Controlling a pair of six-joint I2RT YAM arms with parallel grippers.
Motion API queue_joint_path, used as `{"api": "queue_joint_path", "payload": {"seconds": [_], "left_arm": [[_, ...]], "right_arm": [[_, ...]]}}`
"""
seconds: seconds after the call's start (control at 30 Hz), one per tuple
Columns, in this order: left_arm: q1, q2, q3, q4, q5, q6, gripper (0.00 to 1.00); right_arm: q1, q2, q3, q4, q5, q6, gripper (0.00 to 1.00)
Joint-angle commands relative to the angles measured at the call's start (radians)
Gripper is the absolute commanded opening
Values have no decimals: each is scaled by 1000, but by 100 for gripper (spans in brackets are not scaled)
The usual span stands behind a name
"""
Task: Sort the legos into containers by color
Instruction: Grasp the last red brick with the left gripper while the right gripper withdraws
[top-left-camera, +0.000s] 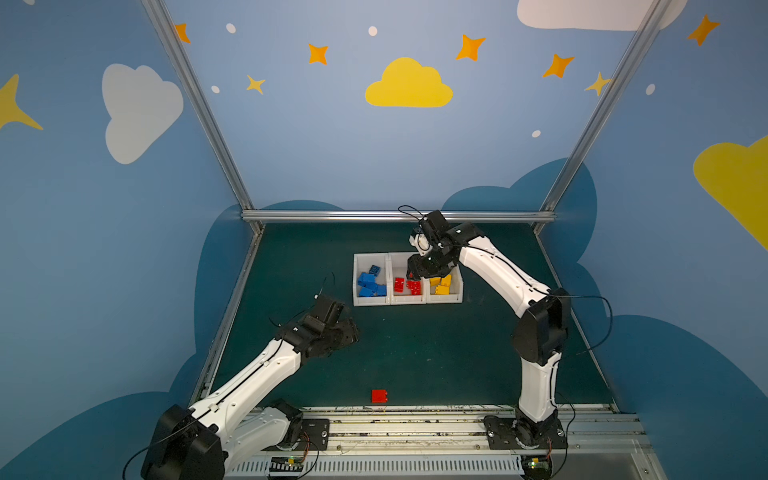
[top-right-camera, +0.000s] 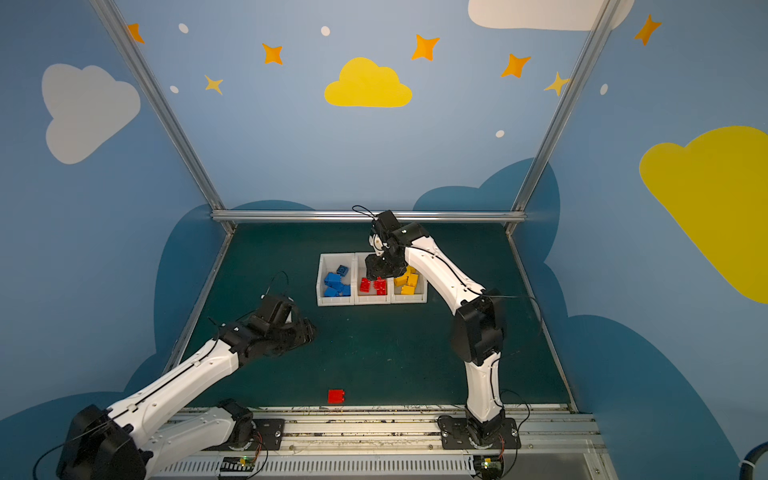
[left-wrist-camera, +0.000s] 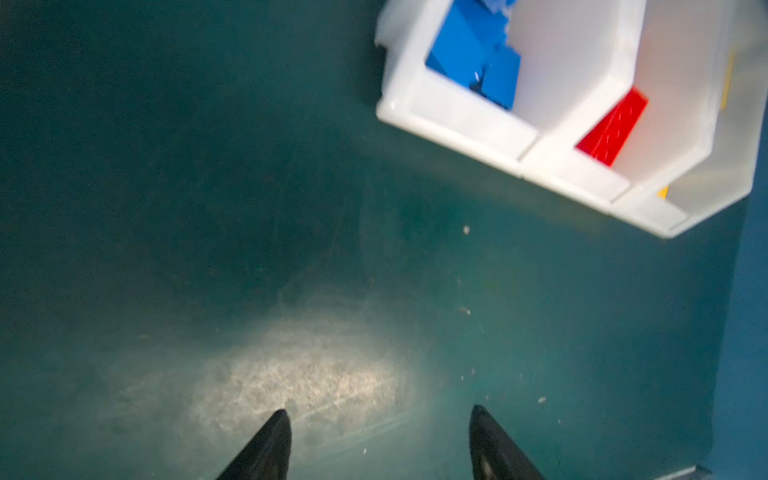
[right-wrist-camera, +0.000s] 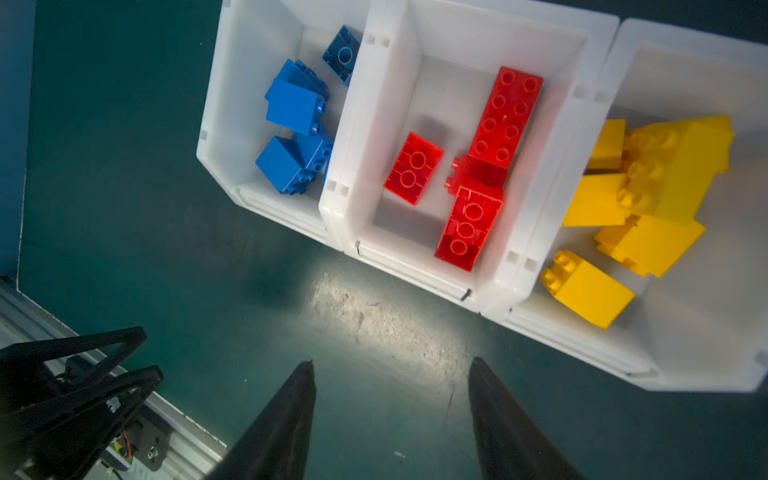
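Note:
The loose red lego is the only lego outside the bins and lies below my left gripper, toward my base. My left gripper will move back and down onto it.
Three white bins stand side by side at the back of the mat. The left bin (top-left-camera: 355, 278) holds several blue legos (right-wrist-camera: 295, 108). Red legos (right-wrist-camera: 505, 116) lie in the middle bin (right-wrist-camera: 415, 266), and yellow legos (right-wrist-camera: 665, 174) fill the right bin (top-left-camera: 444, 298). One loose red lego (top-left-camera: 379, 396) (top-right-camera: 336, 396) lies near the front edge. My right gripper (top-left-camera: 411, 273) (right-wrist-camera: 392, 365) hovers over the middle bin, open and empty. The left gripper (top-left-camera: 355, 332) (left-wrist-camera: 380, 415) hangs open over bare mat to the front left of the bins, holding nothing.
Dark green mat (top-left-camera: 415, 353) covers the table. Aluminium rails run along the back (top-left-camera: 395, 216) and the front (top-left-camera: 415, 428). Blue painted walls close in the left, back and right sides. The right arm's white link (top-left-camera: 498, 270) slants beside the yellow bin.

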Motion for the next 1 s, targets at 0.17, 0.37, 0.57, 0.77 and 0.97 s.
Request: {"api": "queue_joint_path", "payload": {"seconds": [0.17,0.37,0.57,0.77,0.97], "left_arm": [[-250,65,-2,-87,-32,-174,68],[-440,140,25,-150,-52,-308,68],[-560,268,60,-147,-18,-398,68],[-588,371,102,-115,7,-397,68],[-592,442,129,-134,34,-372,64]], "right_arm": [[-59,-243,-298,108,-40,15,60],[-119,-387,-477,169,-69,18,61],[-173,-481,-588,204,-103,17,61],[-210,-521,-637,217,-126,11,61],[-225,-521,-650,224,-141,15,61]]}}
